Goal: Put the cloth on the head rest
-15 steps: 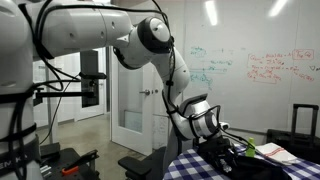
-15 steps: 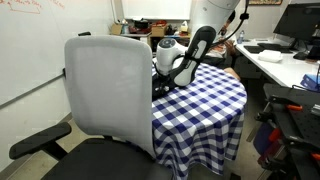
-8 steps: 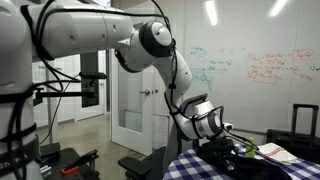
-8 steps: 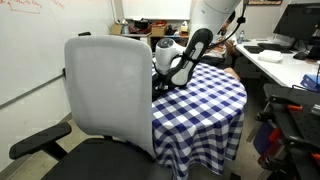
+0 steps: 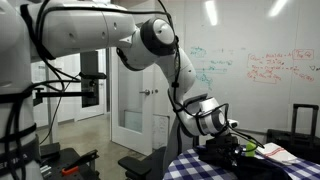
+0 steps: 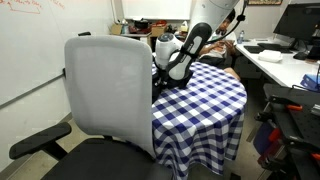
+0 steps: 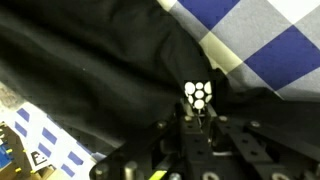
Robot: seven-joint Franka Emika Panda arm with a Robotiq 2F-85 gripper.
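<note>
The cloth is bunched, so I will raise my gripper next, move back toward my base, then lower and release the cloth on the checkered tablecloth that stretches below my gripper.
The black cloth (image 7: 90,70) lies bunched on the checkered tablecloth (image 7: 270,40) and fills most of the wrist view. My gripper (image 7: 197,112) is down in it, with both fingers drawn together on a fold of the fabric. In an exterior view the gripper (image 6: 166,80) sits low at the table edge just behind the chair, with the cloth (image 6: 160,90) dark below it. The head rest (image 6: 105,45), the top of the tall grey chair back, stands in front with nothing on it. In an exterior view from another side, the gripper (image 5: 226,142) rests on the cloth (image 5: 238,152).
The round table under the blue-and-white tablecloth (image 6: 205,100) stands right behind the chair. The chair armrest (image 6: 35,145) juts out low at the left. Desks with a monitor (image 6: 295,20) stand at the right. A towel lies on the table's far side.
The jaws have gone from wide open to drawn together on the cloth. The wrist has shifted only slightly.
</note>
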